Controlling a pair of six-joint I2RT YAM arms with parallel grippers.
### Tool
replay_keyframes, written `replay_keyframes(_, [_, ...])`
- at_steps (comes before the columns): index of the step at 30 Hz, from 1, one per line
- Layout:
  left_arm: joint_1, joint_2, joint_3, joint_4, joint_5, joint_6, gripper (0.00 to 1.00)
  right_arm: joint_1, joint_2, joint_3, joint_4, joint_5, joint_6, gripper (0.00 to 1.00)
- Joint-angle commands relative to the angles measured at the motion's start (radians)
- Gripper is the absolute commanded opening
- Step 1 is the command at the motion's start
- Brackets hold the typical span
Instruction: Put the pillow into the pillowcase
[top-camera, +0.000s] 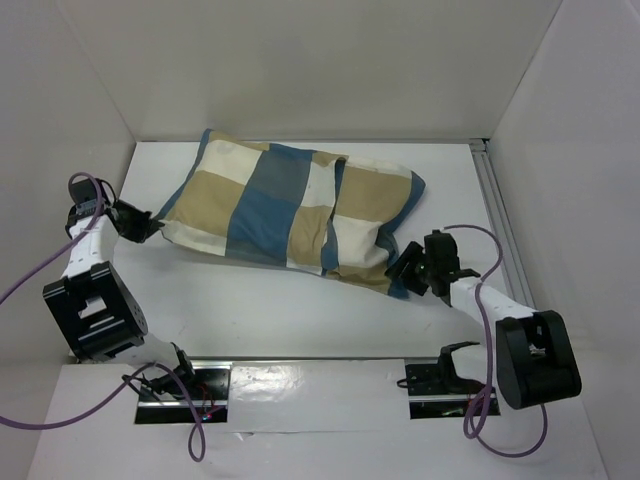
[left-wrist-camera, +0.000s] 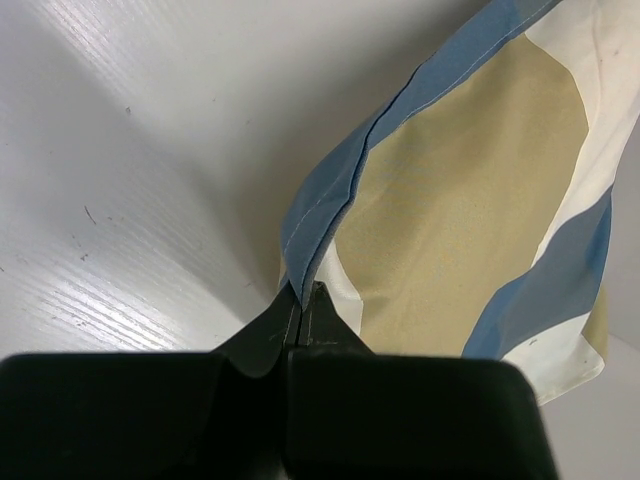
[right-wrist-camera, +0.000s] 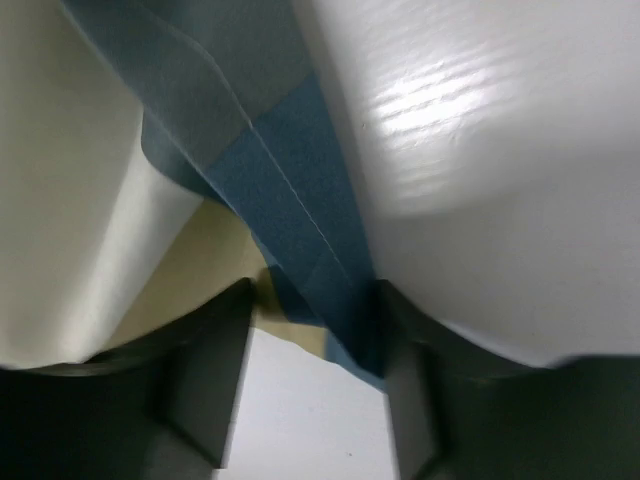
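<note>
My left gripper should rise and lift the pillowcase's blue hem high above the table, moving only slightly outward, to release it up there next.
The checked blue, tan and cream pillowcase (top-camera: 290, 205) lies bulging across the back of the white table (top-camera: 280, 310). The pillow is hidden. My left gripper (top-camera: 150, 225) sits at the case's left corner. In the left wrist view this gripper (left-wrist-camera: 303, 290) is shut on the blue hem of the pillowcase (left-wrist-camera: 450, 200). My right gripper (top-camera: 400, 268) is at the case's near right corner. In the right wrist view that gripper (right-wrist-camera: 315, 300) has its jaws apart. The blue hem of the pillowcase (right-wrist-camera: 290, 190) runs between them and lies against the right finger (right-wrist-camera: 400, 340).
White walls (top-camera: 300, 60) close in the table at the back and both sides. A metal rail (top-camera: 497, 215) runs along the right edge. Purple cables (top-camera: 40, 270) loop beside both arm bases, and two mounting plates (top-camera: 185, 395) sit at the near edge.
</note>
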Motion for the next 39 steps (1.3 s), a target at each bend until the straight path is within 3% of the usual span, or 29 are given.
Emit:
replay_keyframes(1, [0.007, -0.022, 0.041, 0.023, 0.010, -0.008, 0.00, 0.059, 0.009, -0.039, -0.020, 0.027, 0.005, 0.55])
replay_keyframes(2, [0.007, -0.022, 0.041, 0.023, 0.010, -0.008, 0.00, 0.059, 0.000, -0.039, -0.029, 0.036, 0.005, 0.23])
replay_keyframes(3, [0.007, -0.033, 0.041, 0.023, 0.021, -0.008, 0.00, 0.059, 0.000, 0.011, -0.044, 0.065, 0.005, 0.05])
replay_keyframes(4, [0.007, -0.033, 0.041, 0.014, 0.048, -0.008, 0.00, 0.059, -0.009, 0.043, -0.067, 0.084, 0.005, 0.00])
replay_keyframes(8, [-0.005, -0.021, 0.064, 0.014, 0.287, -0.008, 0.00, -0.020, -0.033, 0.278, -0.094, 0.123, -0.018, 0.00])
replay_keyframes(12, [-0.025, 0.030, 0.333, -0.111, 0.397, 0.001, 0.00, -0.123, 0.035, 0.691, -0.171, 0.107, -0.096, 0.00])
replay_keyframes(14, [0.060, 0.039, 0.505, -0.148, 0.444, -0.016, 0.00, -0.175, 0.035, 0.919, -0.222, 0.145, -0.119, 0.00])
replay_keyframes(17, [0.239, -0.033, 0.532, -0.064, 0.550, -0.179, 0.00, -0.194, -0.043, 1.051, -0.285, 0.286, -0.164, 0.00])
replay_keyframes(20, [0.359, -0.094, 0.449, 0.078, 0.634, -0.286, 0.00, -0.194, -0.085, 1.099, -0.317, 0.380, -0.187, 0.00])
replay_keyframes(24, [0.473, -0.128, 0.411, 0.083, 0.674, -0.323, 0.00, -0.260, -0.138, 1.129, -0.382, 0.412, -0.208, 0.00])
replay_keyframes(30, [0.504, -0.160, 0.472, 0.094, 0.753, -0.326, 0.00, -0.269, -0.210, 1.195, -0.443, 0.458, -0.260, 0.00])
replay_keyframes(33, [0.452, -0.191, 0.570, 0.028, 0.705, -0.256, 0.00, -0.269, -0.220, 1.195, -0.443, 0.408, -0.261, 0.00])
replay_keyframes(36, [0.314, -0.191, 0.624, -0.062, 0.572, -0.159, 0.00, -0.269, -0.205, 1.136, -0.443, 0.383, -0.270, 0.00])
replay_keyframes(39, [0.165, -0.149, 0.564, -0.078, 0.428, -0.093, 0.00, -0.269, -0.181, 1.032, -0.394, 0.356, -0.250, 0.00])
